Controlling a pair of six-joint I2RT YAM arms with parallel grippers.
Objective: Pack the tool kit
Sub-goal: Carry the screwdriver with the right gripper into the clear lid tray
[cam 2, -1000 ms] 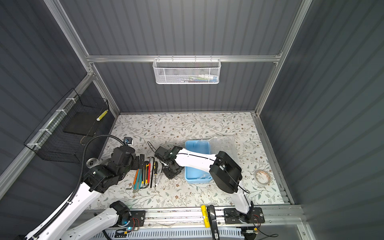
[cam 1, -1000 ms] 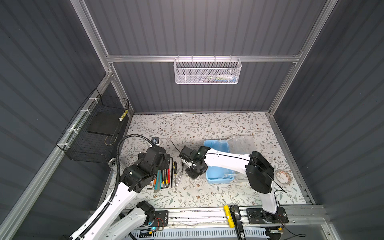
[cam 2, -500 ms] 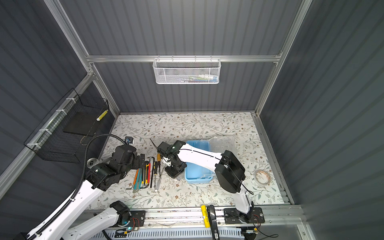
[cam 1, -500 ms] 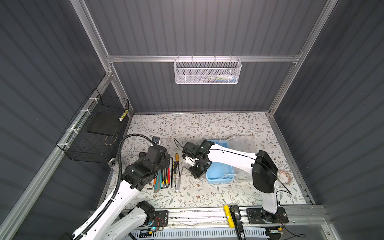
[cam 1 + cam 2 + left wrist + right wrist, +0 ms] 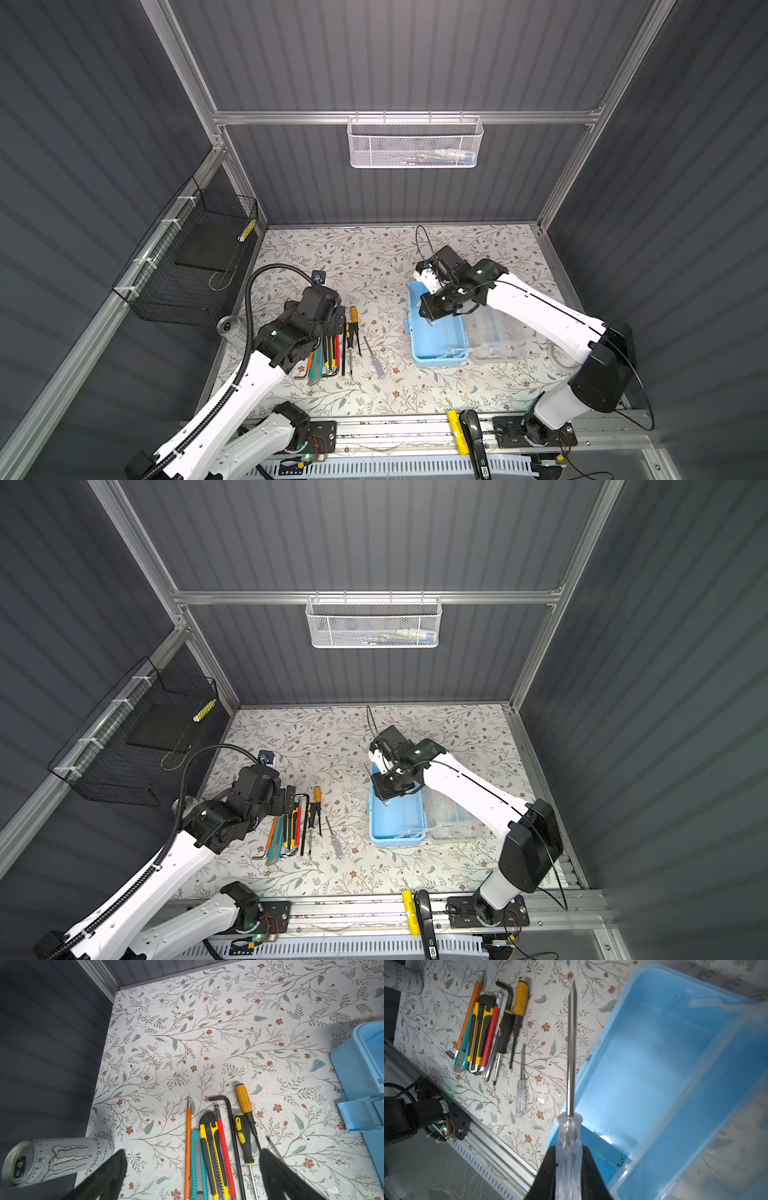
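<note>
The screwdriver slants across the base, so my right gripper next turns along the kit's long side, moves over and down into the clear lid (image 5: 496, 336) (image 5: 724, 1160) and releases.
The tool kit (image 5: 435, 338) (image 5: 395, 818) lies open on the floral table in both top views, light blue base to the left and clear lid (image 5: 496, 336) folded out to the right. The base (image 5: 664, 1068) is empty. My right gripper (image 5: 569, 1149) (image 5: 430, 309) (image 5: 388, 789) hangs over the base's far left corner, shut on the clear handle of a screwdriver (image 5: 569, 1130) whose shaft points out ahead of the jaws. My left gripper (image 5: 192, 1159) (image 5: 334, 322) (image 5: 286, 798) is open above a row of tools (image 5: 216, 1142) (image 5: 332, 353), holding nothing.
The row holds hex keys, two cutters and two screwdrivers; a small clear screwdriver (image 5: 374, 361) (image 5: 520, 1095) lies beside it. A silver can (image 5: 52, 1159) lies at the table's left edge. A white mesh basket (image 5: 413, 143) and a black wire basket (image 5: 195, 266) hang on the walls.
My right gripper has carried the clear-handled screwdriver from beside the tool row to the right, over the tool kit's base. The left arm has barely moved.
</note>
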